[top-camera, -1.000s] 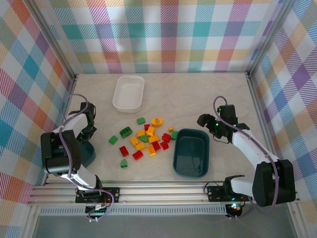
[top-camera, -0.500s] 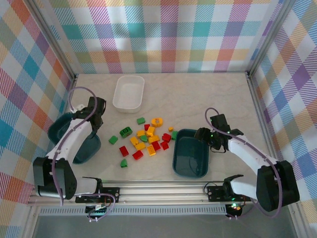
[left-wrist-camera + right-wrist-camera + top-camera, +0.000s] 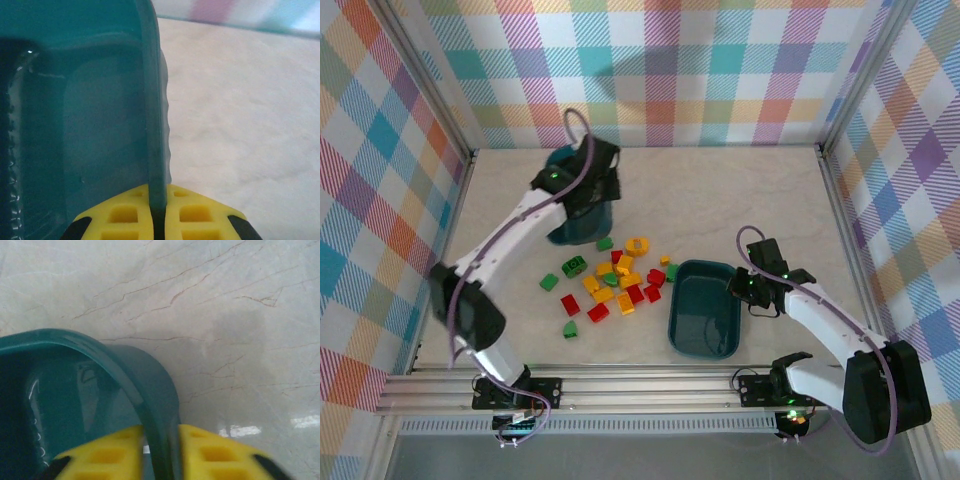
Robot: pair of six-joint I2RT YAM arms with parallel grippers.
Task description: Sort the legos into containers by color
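Note:
The tilted container goes sideways in my left gripper toward my right gripper's side next. It comes down onto the marble outward of the pile, because that spot is bare.
Red, green and yellow legos (image 3: 618,280) lie in a loose pile mid-table. My left gripper (image 3: 576,186) reaches to the back of the table, shut on the wall of a dark teal container (image 3: 582,222) that it holds tilted there. In the left wrist view its yellow fingers (image 3: 125,215) pinch that container's wall (image 3: 155,125). A second dark teal container (image 3: 705,312) lies right of the pile. My right gripper (image 3: 745,287) is shut on its far right rim, and the rim (image 3: 120,375) runs between the yellow pads (image 3: 210,450).
Aluminium rails (image 3: 840,200) and plaid walls (image 3: 660,70) bound the table on three sides. Bare marble (image 3: 740,200) lies behind the right container and at the front left (image 3: 490,300).
The left arm swung from the front left to the back with its teal container, which now covers the white tray's spot. The right gripper closed on the right container's rim.

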